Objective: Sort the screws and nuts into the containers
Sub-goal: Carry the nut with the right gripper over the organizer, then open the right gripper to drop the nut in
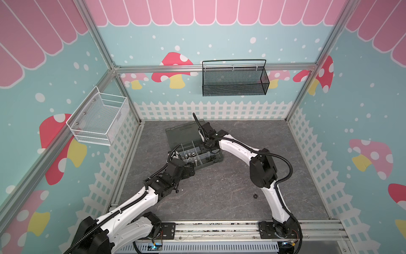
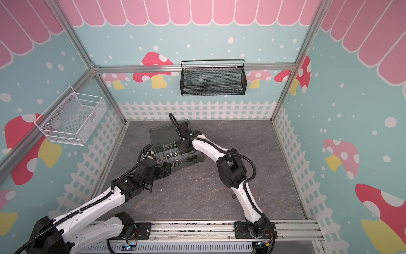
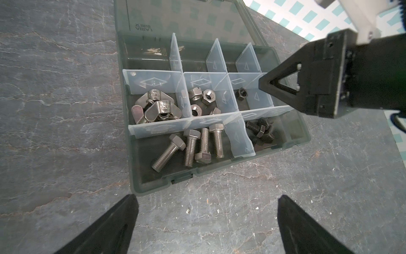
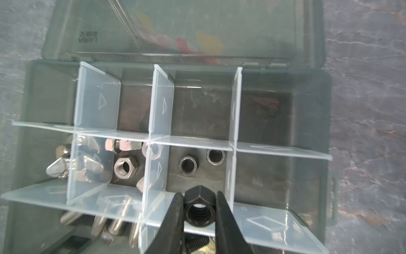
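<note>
My right gripper lowers its fingers slightly next and releases the black hex nut where its kind already sits, as the box's section of dark nuts lies just below.
The smoky grey organizer box (image 1: 216, 157) (image 2: 197, 158) lies open at mid-table. In the left wrist view its containers (image 3: 131, 171) hold wing nuts (image 3: 157, 105), silver nuts (image 3: 203, 99), one black nut (image 3: 241, 94), silver screws (image 3: 193, 145) and black screws (image 3: 260, 132). My right gripper (image 4: 199, 198) (image 3: 262, 84) is shut on a black hex nut (image 4: 198, 209), just above the compartment that holds two dark nuts (image 4: 187, 165). My left gripper (image 3: 207, 196) (image 1: 191, 170) hangs open and holds nothing, over bare table at the box's near edge. A loose black nut (image 1: 255, 195) (image 2: 233, 196) lies on the table.
The box lid (image 1: 184, 132) lies flat behind the compartments. A white wire basket (image 1: 98, 119) hangs on the left wall and a black mesh basket (image 1: 235, 79) on the back wall. The right arm's elbow (image 1: 262, 169) stands right of the box.
</note>
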Controlling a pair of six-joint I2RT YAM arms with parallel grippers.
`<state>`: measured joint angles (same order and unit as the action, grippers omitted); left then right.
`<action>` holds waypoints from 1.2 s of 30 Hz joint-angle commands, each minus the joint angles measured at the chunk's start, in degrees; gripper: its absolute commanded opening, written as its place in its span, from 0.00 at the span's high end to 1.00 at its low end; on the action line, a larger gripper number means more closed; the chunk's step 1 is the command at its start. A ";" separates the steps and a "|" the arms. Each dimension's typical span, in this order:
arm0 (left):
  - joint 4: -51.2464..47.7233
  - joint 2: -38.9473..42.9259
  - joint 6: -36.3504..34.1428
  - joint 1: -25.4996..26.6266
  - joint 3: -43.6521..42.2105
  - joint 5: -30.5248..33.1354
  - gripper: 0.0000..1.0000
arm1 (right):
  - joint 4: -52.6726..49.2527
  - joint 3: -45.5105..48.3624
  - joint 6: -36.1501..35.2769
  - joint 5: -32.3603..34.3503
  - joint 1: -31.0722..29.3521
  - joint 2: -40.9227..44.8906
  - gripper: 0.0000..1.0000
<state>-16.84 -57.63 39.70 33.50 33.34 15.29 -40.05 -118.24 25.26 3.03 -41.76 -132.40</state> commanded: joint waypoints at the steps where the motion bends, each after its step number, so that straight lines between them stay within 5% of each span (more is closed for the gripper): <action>1: 0.39 0.84 0.92 -0.19 -0.88 1.08 0.01 | -3.82 -3.69 -1.70 0.45 -0.61 -2.91 0.83; 11: 0.27 1.40 1.00 -0.37 -1.16 1.15 0.00 | -4.09 -5.33 -2.14 0.32 -0.69 -3.08 0.67; 21: -0.52 2.16 0.92 -0.42 -1.25 1.20 0.00 | -5.80 -3.87 -1.25 2.59 -0.70 1.59 0.67; 36: 1.06 0.74 0.79 -0.58 -1.18 0.29 0.00 | -4.08 23.18 8.27 9.75 -0.72 22.71 0.62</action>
<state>-16.78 -56.38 39.70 33.41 32.49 15.62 -43.64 -98.98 30.26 10.00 -42.06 -112.68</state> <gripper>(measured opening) 0.996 0.373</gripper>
